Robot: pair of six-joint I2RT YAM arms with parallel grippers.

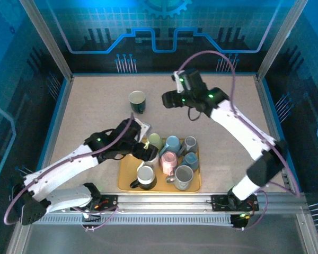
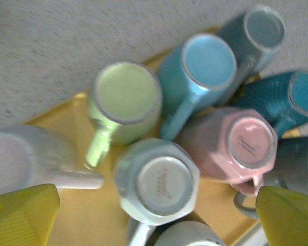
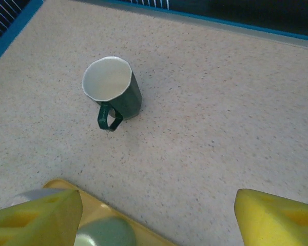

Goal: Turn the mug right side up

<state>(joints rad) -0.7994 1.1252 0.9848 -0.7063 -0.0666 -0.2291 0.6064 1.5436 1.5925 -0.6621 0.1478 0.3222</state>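
My left gripper moves down next with open fingers around the pale octagonal mug's sides, as the mug stands bottom up on the yellow tray (image 2: pixel 66 225) below the fingers.
A dark green mug (image 3: pixel 113 89) stands upright on the table, white inside, handle toward the camera; from above, the same mug (image 1: pixel 137 101) sits left of my right gripper (image 1: pixel 168 99). My right gripper (image 3: pixel 156 220) is open and empty, well back from the mug. My left gripper (image 2: pixel 156 220) hangs open over the yellow tray (image 2: pixel 66 225), its fingers either side of a pale octagonal mug (image 2: pixel 156 182) that stands bottom up. Around it, bottom up, are a green mug (image 2: pixel 126 100), a light blue mug (image 2: pixel 205 69) and a pink mug (image 2: pixel 241 146).
The yellow tray (image 1: pixel 124 185) lies at the table's near edge, crowded with several mugs; a grey mug (image 1: pixel 183 177) and a white-and-dark mug (image 1: pixel 146 177) stand bottom up at its front. Bare table lies beyond the tray. Blue walls and metal posts enclose the table.
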